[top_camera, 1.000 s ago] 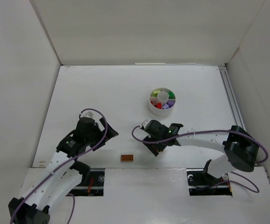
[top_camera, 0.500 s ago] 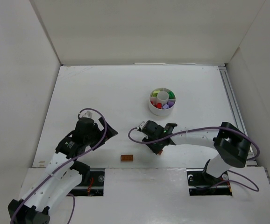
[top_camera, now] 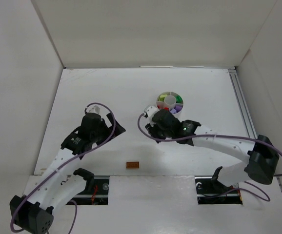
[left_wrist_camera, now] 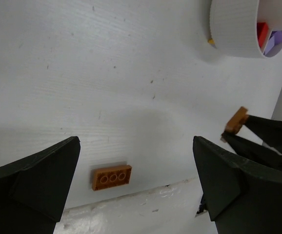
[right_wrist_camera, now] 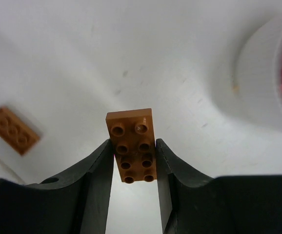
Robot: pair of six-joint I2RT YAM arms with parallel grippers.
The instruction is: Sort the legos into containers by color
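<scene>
I need to lift the orange-brown lego with my right gripper next, away from my base and over the dish. Then I should lower it to the round center cup [top_camera: 170,101] and open.
My right gripper [right_wrist_camera: 134,145] is shut on an orange-brown lego [right_wrist_camera: 131,141], a flat studded plate that stands out past the fingertips, lifted off the table. In the top view this gripper [top_camera: 155,130] hovers just left of and in front of the round white dish [top_camera: 159,113]. The same held lego [left_wrist_camera: 237,120] shows in the left wrist view. A second orange-brown lego [top_camera: 132,165] lies flat near the table's front edge, also seen from both wrists [left_wrist_camera: 111,177] [right_wrist_camera: 12,129]. My left gripper [top_camera: 113,130] [left_wrist_camera: 136,141] hangs open above the table, holding nothing.
The dish's wedges hold red, purple, green and yellow-green legos; its wall [left_wrist_camera: 233,29] [right_wrist_camera: 258,83] shows in both wrist views. White walls enclose the table on three sides. A rail [top_camera: 242,105] runs along the right edge. Purple cables loop from both arms.
My right gripper closed on the right-hand orange-brown lego near the front edge, then lifted it back toward the dish. The left arm shifted slightly away from the front edge and stayed open.
</scene>
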